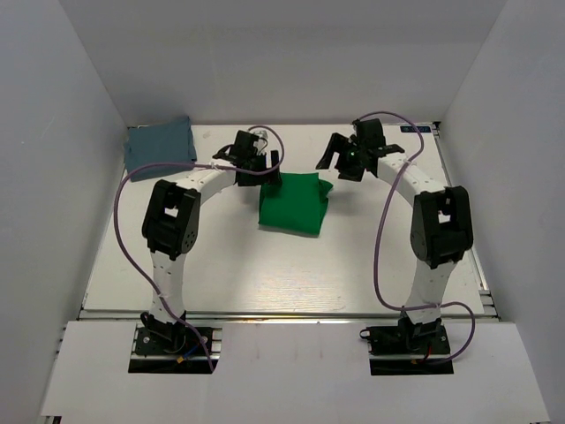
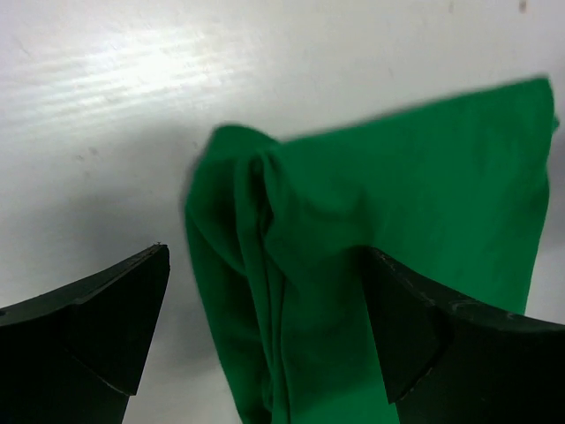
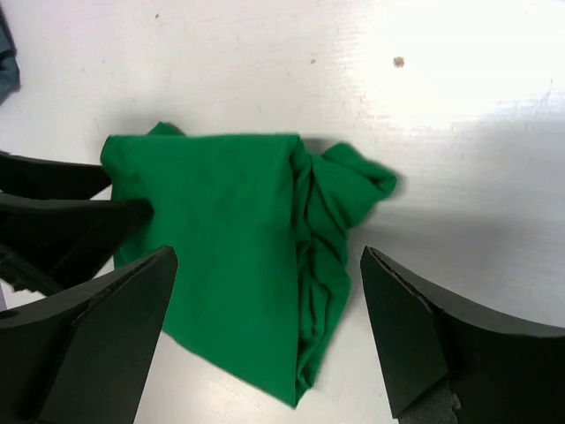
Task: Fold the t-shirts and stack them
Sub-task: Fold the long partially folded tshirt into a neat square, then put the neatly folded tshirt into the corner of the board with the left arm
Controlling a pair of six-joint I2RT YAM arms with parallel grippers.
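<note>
The t-shirt's bunched fold lies below my left gripper and back from it, lined up between the spread fingers, so next I bring them down and back to close.
The bright green t-shirt lies folded into a rough square in the middle of the table, with a bunched, wrinkled fold along one side. My left gripper hovers open over its back left corner, its jaws spread wide above the bunched cloth and holding nothing. Over the back right corner my right gripper is also open, with the shirt lying flat below its jaws. The grey-blue t-shirt rests folded at the back left corner of the table, apart from both grippers.
The white table is enclosed by white walls on the left, back and right. Purple cables loop from both arms. The left gripper's dark fingers show at the left of the right wrist view, close to the green shirt's edge.
</note>
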